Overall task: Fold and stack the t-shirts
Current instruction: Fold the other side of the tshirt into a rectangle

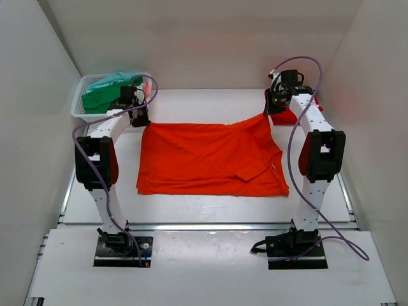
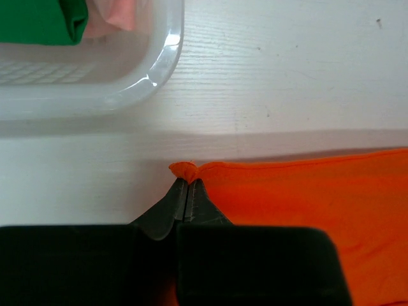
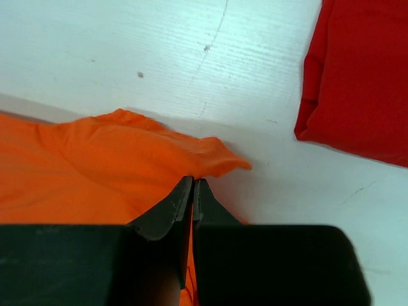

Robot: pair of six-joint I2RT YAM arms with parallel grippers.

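The orange t-shirt lies spread, so next my left gripper will pull its corner back and release it midway along the t-shirt's side edge (image 1: 145, 159), back from the gripper.
A bright orange t-shirt (image 1: 210, 159) lies spread on the white table. My left gripper (image 1: 141, 121) is shut on its far left corner (image 2: 183, 171). My right gripper (image 1: 273, 109) is shut on its far right corner (image 3: 210, 162). A folded red t-shirt (image 3: 360, 83) lies on the table just right of the right gripper, partly hidden behind the arm in the top view (image 1: 288, 116). Green and teal t-shirts (image 1: 105, 90) sit in the basket; the green one (image 2: 44, 19) and a pink one (image 2: 118, 16) show in the left wrist view.
A white mesh basket (image 1: 78, 107) stands at the far left corner, its rim (image 2: 159, 64) close in front of the left gripper. White walls enclose the table on three sides.
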